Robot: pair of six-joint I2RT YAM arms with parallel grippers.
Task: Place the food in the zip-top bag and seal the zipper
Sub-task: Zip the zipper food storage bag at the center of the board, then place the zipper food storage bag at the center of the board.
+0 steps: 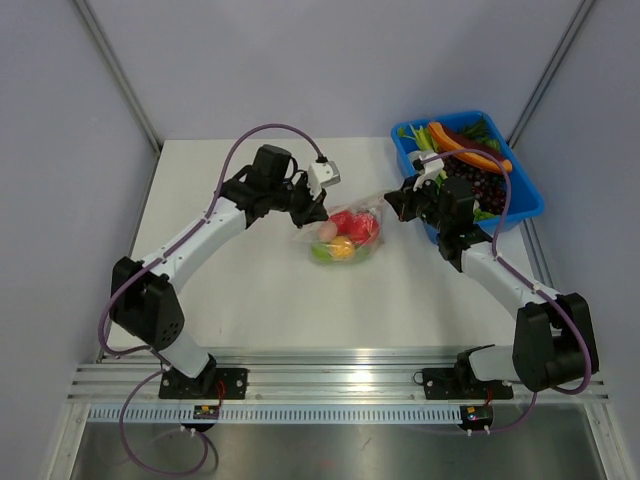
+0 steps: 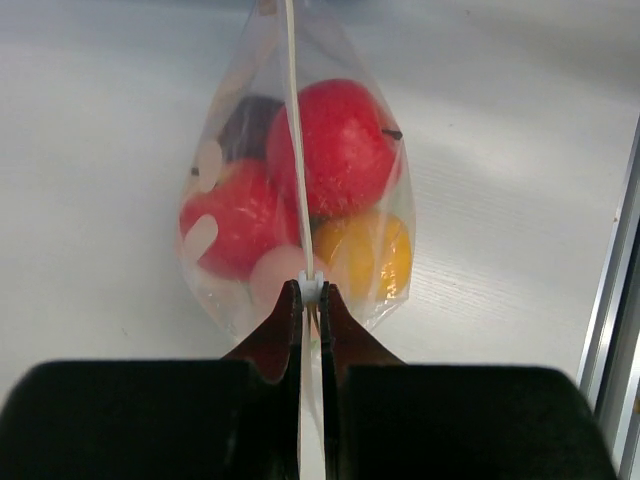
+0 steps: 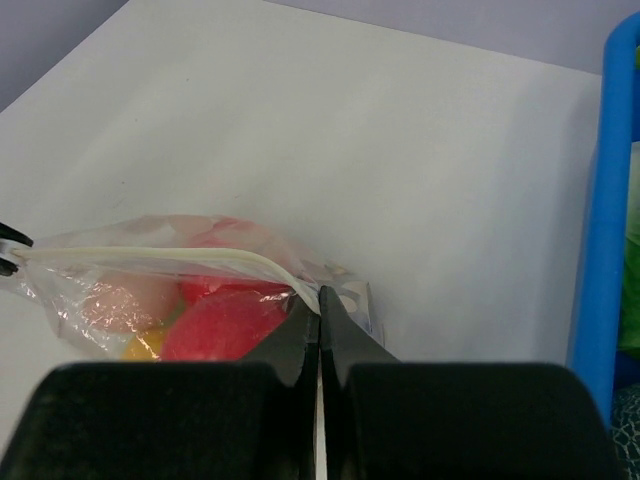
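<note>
The slider (image 2: 309, 290) goes toward the zipper's unsealed end (image 2: 312, 410) next, pulled by my left gripper, which then releases it. That end lies to my left gripper's left in the top view.
The clear zip-top bag (image 1: 346, 237) lies in the middle of the table with red, yellow, orange and green toy food (image 1: 352, 226) inside. My left gripper (image 1: 318, 214) is shut on the zipper's white slider (image 2: 309, 290) at the bag's left end. The zipper strip (image 2: 294, 150) runs straight away from it over a red apple (image 2: 340, 145) and a yellow fruit (image 2: 365, 255). My right gripper (image 1: 392, 207) is shut on the zipper's other end (image 3: 300, 283) at the bag's right corner. The bag (image 3: 190, 290) hangs taut between both grippers.
A blue plastic tray (image 1: 520, 200) with several more toy vegetables and dark grapes stands at the back right, right behind my right gripper; its rim (image 3: 600, 200) fills the right edge of the right wrist view. A metal rail (image 2: 610, 300) runs along the table's front.
</note>
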